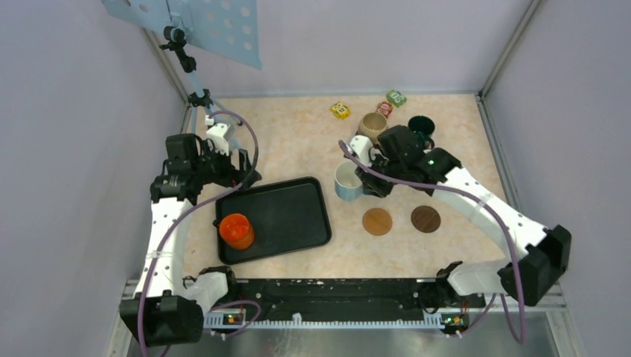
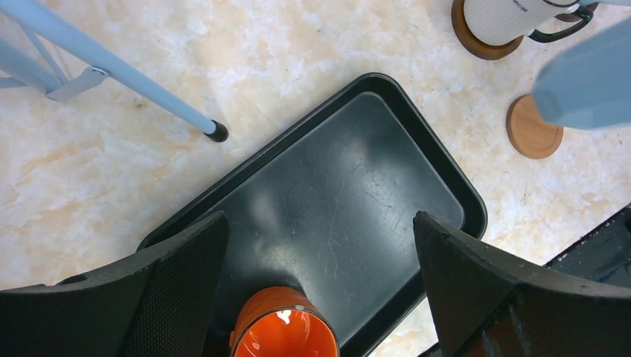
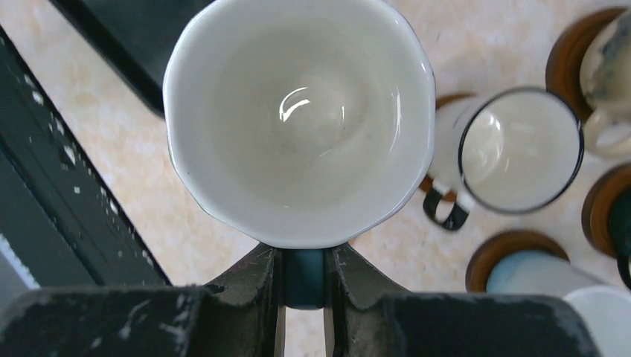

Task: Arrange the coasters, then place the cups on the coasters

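I need to carry the pale blue cup sideways, back and down onto the darker bare coaster with my right gripper, because that coaster is below the gripper and to its right in the top view.
My right gripper (image 3: 303,256) (image 1: 366,183) is shut on the dark teal handle of a cup (image 3: 298,119) (image 1: 347,181), white inside and pale blue outside. It holds the cup upright just right of the black tray (image 1: 298,195). An orange cup (image 1: 236,230) (image 2: 283,331) stands on the tray's near left corner. My left gripper (image 2: 320,219) (image 1: 244,177) hangs open above the tray. Two bare coasters (image 1: 377,221) (image 1: 425,219) lie in front of the right gripper. A dark-rimmed white cup (image 3: 521,149) stands on a coaster, as does a pale blue cup (image 3: 532,277).
A beige cup (image 1: 372,125) and a dark green cup (image 1: 421,125) stand at the back right. Yellow (image 1: 340,110), red (image 1: 384,108) and green (image 1: 396,97) blocks lie behind them. A blue stand leg (image 2: 111,63) reaches the table behind the tray.
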